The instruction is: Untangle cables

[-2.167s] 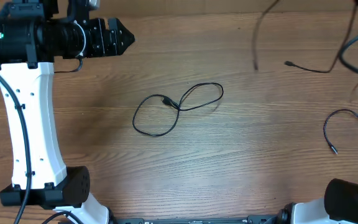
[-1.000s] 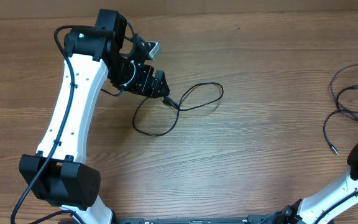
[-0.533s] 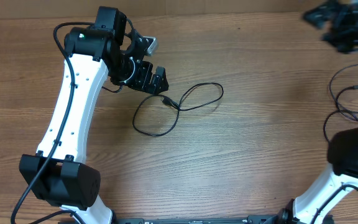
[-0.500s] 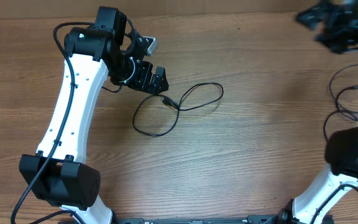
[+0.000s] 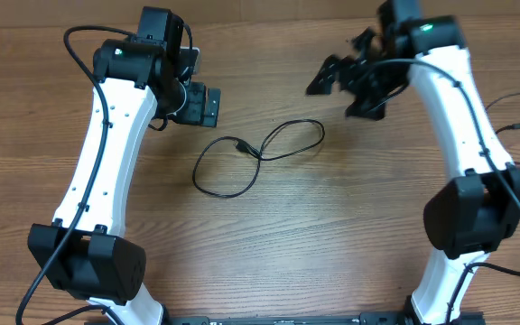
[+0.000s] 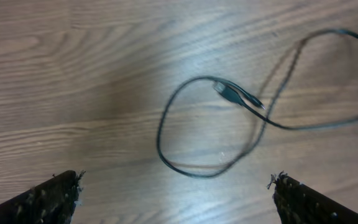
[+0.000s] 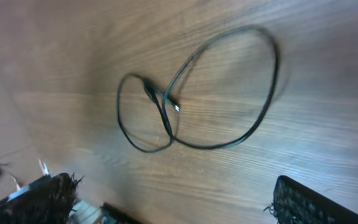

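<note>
My right gripper is above the nearer loop's outer bend (image 5: 322, 134) (image 7: 275, 65), which is clear of the crossing. It will next go down and to the left in the overhead view onto that bend.
One thin black cable (image 5: 260, 156) lies in a loose figure-eight on the wooden table (image 5: 332, 235), its plug ends meeting near the crossing. My left gripper (image 5: 211, 106) hangs open just up and left of the cable's left loop, apart from it. In the left wrist view the cable's plug (image 6: 230, 94) lies ahead of the open left gripper (image 6: 176, 190). My right gripper (image 5: 338, 90), blurred, is open up and right of the cable's right loop. The right wrist view shows the whole cable (image 7: 157, 96) beyond the open right gripper (image 7: 173, 190). Neither gripper holds anything.
More thin black cables (image 5: 515, 127) lie along the table's right edge behind the right arm. The far edge of the table runs along the top of the overhead view.
My right arm has swung in from the far right corner to the middle, near the cable. My left gripper has drawn back a little to the left, away from the cable, and opened wider. The cable has not moved.
</note>
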Controlling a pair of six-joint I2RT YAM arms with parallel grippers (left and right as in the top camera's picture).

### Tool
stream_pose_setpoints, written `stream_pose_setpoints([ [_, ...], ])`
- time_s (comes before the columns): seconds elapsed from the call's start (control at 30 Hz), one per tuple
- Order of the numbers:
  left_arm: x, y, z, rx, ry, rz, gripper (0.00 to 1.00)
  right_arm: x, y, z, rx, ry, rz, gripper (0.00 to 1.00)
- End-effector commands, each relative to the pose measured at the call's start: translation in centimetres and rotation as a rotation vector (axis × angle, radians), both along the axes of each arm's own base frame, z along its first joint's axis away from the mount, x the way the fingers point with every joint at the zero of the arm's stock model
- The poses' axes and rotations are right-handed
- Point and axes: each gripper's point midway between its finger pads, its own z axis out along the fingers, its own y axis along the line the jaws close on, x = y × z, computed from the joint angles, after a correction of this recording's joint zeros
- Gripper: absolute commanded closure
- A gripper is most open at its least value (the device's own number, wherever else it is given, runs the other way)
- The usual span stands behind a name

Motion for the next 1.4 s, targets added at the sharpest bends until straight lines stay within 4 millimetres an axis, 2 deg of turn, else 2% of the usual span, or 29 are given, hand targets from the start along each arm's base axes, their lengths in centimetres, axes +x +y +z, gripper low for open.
stream_pose_setpoints([
  [0.0,0.2,0.9,-1.0,0.054,0.003,0.055,0.00,-1.3,0.8,-2.4,-0.062,0.097,-0.094,0.03],
  [0.13,0.1,0.9,-1.9,0.055,0.017,0.054,0.00,-2.8,1.2,-5.1,-0.162,0.156,-0.129,0.04],
  [0.23,0.1,0.9,-2.4,0.056,0.021,0.054,0.00,-3.7,2.1,-6.3,-0.178,0.183,-0.123,0.06],
  [0.33,0.2,0.9,-2.7,0.055,0.019,0.054,0.00,-3.8,2.7,-7.8,-0.219,0.180,-0.165,0.12],
  [0.5,0.1,0.5,-3.2,0.038,0.029,0.049,0.00,-3.1,5.1,-10.4,-0.188,0.135,-0.221,0.24],
  [0.63,0.0,0.5,-3.4,0.039,0.035,0.052,0.00,-2.3,5.5,-12.6,-0.188,0.101,-0.308,0.49],
  [0.77,0.0,0.5,-3.4,0.039,0.035,0.052,0.00,-2.7,5.2,-13.4,-0.202,0.110,-0.316,0.91],
  [0.8,0.0,0.6,-3.4,0.039,0.035,0.052,0.00,-2.8,5.2,-13.4,-0.205,0.111,-0.311,0.96],
  [0.9,0.0,0.6,-3.4,0.039,0.035,0.052,0.00,-2.7,4.9,-13.3,-0.207,0.108,-0.308,0.96],
  [1.0,0.0,0.6,-3.4,0.039,0.035,0.052,0.00,-2.1,4.4,-12.9,-0.201,0.092,-0.313,0.96],
  [1.17,0.0,0.6,-3.4,0.039,0.035,0.052,0.00,0.5,2.6,-9.6,-0.208,-0.017,-0.317,0.96],
  [1.27,0.0,0.6,-3.4,0.039,0.035,0.052,0.00,2.6,0.7,-6.1,-0.241,-0.123,-0.335,0.96],
  [1.37,0.0,0.6,-3.4,0.039,0.035,0.052,0.00,5.0,-2.3,-1.0,-0.292,-0.255,-0.378,0.96],
])
